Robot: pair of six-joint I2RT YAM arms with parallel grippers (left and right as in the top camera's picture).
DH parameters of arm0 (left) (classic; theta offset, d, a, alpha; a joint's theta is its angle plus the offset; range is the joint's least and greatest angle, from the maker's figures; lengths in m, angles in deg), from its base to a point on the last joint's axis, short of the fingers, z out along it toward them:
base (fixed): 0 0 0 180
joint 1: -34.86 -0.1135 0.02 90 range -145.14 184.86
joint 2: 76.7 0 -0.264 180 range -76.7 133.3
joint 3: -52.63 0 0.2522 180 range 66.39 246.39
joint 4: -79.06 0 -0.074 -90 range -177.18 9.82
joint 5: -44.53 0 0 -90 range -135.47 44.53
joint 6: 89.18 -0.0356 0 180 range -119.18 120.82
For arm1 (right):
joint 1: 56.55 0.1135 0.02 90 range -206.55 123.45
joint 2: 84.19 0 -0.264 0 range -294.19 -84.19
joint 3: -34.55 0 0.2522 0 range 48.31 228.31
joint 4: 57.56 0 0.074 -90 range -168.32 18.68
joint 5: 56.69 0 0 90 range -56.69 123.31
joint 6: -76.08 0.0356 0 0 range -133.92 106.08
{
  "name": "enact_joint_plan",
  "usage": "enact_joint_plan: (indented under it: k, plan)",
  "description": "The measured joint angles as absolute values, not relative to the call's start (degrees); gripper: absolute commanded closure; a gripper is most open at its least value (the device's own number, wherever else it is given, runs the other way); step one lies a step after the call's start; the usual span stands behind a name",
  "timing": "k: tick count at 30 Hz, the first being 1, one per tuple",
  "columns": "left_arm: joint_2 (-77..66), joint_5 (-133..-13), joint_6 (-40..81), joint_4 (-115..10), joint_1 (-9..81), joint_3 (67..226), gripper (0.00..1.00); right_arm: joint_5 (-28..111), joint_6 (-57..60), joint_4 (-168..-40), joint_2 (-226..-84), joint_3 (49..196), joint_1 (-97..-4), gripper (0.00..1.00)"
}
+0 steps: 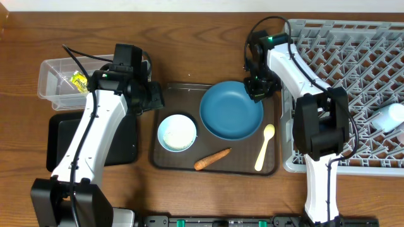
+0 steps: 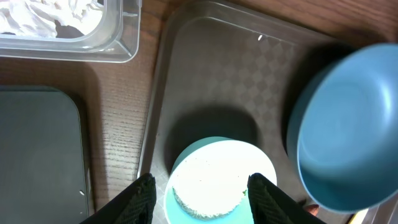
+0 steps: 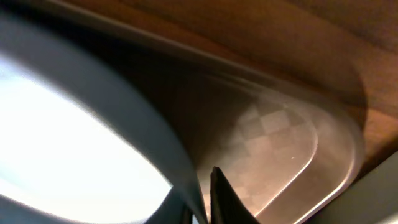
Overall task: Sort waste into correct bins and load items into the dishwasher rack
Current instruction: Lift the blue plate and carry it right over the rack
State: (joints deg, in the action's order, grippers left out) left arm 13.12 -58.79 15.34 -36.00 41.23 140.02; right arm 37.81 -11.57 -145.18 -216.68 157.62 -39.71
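The robot should move its right gripper up, to the right in the overhead view and down into the rack's far end [image 1: 347, 43] to let go of the plate [image 1: 231, 111] where slots are empty.
My right gripper [image 1: 257, 88] is shut on the far right rim of the dark-blue plate [image 1: 231, 111], which lies on the brown tray [image 1: 183, 91]. In the right wrist view the plate's rim [image 3: 155, 134] runs between my fingertips [image 3: 219, 186]. My left gripper [image 2: 202, 199] hangs open over the pale-blue bowl [image 2: 217, 162] of white rice, one finger toward each side, nothing gripped. On the tray's front part lie the bowl [image 1: 177, 132], a carrot piece [image 1: 212, 159] and a cream spoon [image 1: 264, 146]. The plate [image 2: 342, 137] shows at the right of the left wrist view.
The grey dishwasher rack [image 1: 353, 57] stands at the right with a white cup [image 1: 388, 116] in it. At the left the clear tub [image 1: 50, 72] holds a yellow-green wrapper [image 1: 79, 81] and white paper wads [image 2: 50, 18]. The black tray [image 1: 69, 135] lies in front of it.
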Motion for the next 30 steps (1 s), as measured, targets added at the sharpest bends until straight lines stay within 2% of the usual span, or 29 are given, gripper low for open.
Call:
enact_joint_plan:
  k: [15, 22, 30]
  plan:
    - [13.1, -58.8, 15.3, -36.0, 41.2, 140.0, 0.49, 37.9, -13.1, -145.6, -214.2, 157.7, -39.8, 0.99]
    - [13.1, -58.8, 15.3, -36.0, 41.2, 140.0, 0.5, 28.7, -13.0, -139.9, -200.3, 159.7, -43.2, 0.99]
    - [13.1, -58.8, 15.3, -36.0, 41.2, 140.0, 0.5, 11.6, -13.1, -132.4, -188.1, 161.8, -51.1, 0.99]
